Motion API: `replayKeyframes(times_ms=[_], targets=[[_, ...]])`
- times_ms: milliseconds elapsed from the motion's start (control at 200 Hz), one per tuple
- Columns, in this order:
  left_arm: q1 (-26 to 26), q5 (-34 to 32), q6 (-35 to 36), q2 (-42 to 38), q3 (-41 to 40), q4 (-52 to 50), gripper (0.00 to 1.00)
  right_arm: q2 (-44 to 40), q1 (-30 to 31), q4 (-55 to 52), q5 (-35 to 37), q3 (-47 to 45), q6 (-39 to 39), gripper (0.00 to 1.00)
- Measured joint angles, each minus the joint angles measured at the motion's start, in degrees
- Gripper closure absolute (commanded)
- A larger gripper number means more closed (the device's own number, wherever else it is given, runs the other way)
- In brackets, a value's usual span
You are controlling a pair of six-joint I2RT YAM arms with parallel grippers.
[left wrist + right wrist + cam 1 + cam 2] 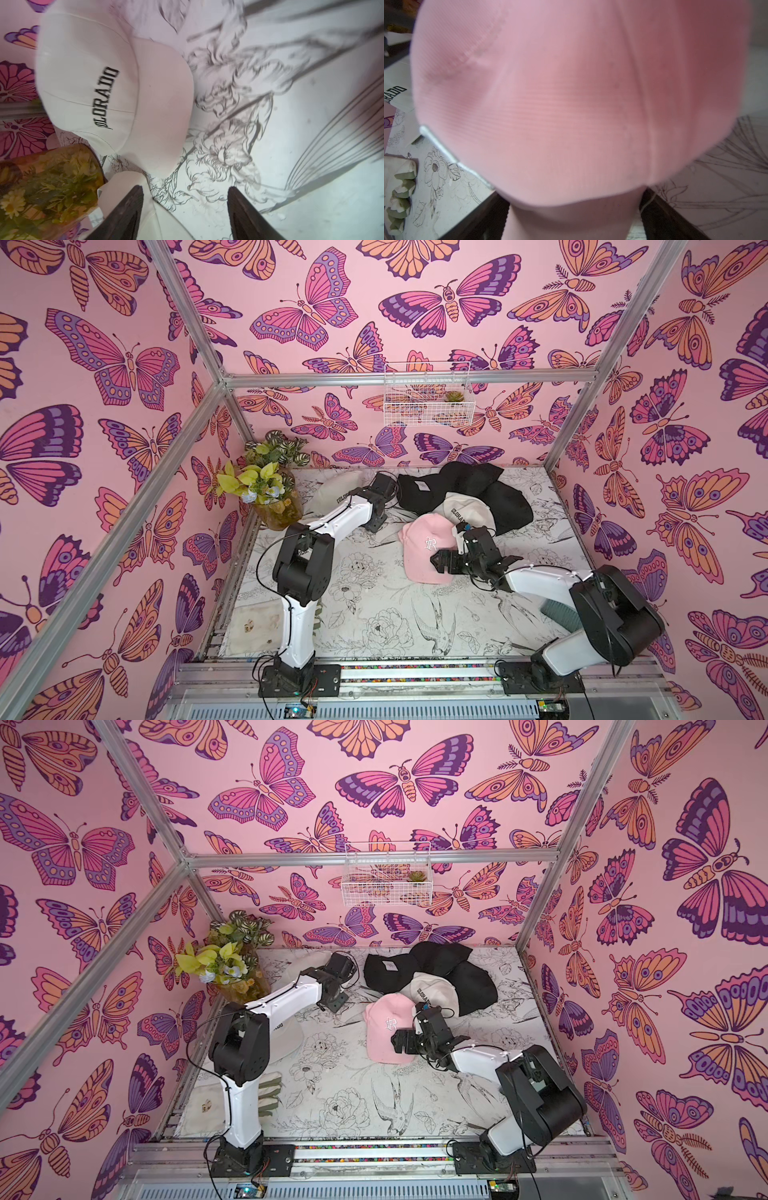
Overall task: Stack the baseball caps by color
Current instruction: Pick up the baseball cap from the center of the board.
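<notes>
The brim (159, 162) of the cream COLORADO cap by the vase is still farther outward than my left gripper's open fingers, so my left gripper needs to move outward and down to the cap's brim next.
A light pink cap (422, 551) (386, 1029) with a white monogram lies mid-table. My right gripper (441, 563) (574, 207) stands open at its right edge, the pink fabric (571, 104) filling the gap between the fingers. Behind it a cream COLORADO cap (469, 506) rests on a heap of black caps (505, 504), one with a white patch (419, 488). My left gripper (376, 526) (186, 188) is open over bare table. A cream COLORADO cap (108, 93) (336, 493) lies at the back left. Another cream cap (162, 218) (286, 1036) lies under one left finger, partly hidden by the arm.
A glass vase of artificial plants (274, 497) stands in the back left corner, close to the cream caps. A cream glove with green fingers (270, 1094) (400, 187) lies near the left arm's base. A wire basket (428, 393) hangs on the back wall.
</notes>
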Motion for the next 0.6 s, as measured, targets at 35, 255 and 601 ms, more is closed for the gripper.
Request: replayKeyframes(times_ms=[35,255,601], targets=[[0.0,-0.8,2.0,0.5,0.1,-1.0,0.32,0.0,0.0,0.0,0.0,0.0,-0.1,0.01],[0.2,-7.8,12.3,5.2,2.6,-1.1,0.4,0.0,0.0,-0.3,0.2,0.2,-0.1,0.01],[2.3,-10.1,21.1,8.6,2.3,7.4,0.4,0.0,0.0,-0.7,0.8,0.4,-0.2,0.01]])
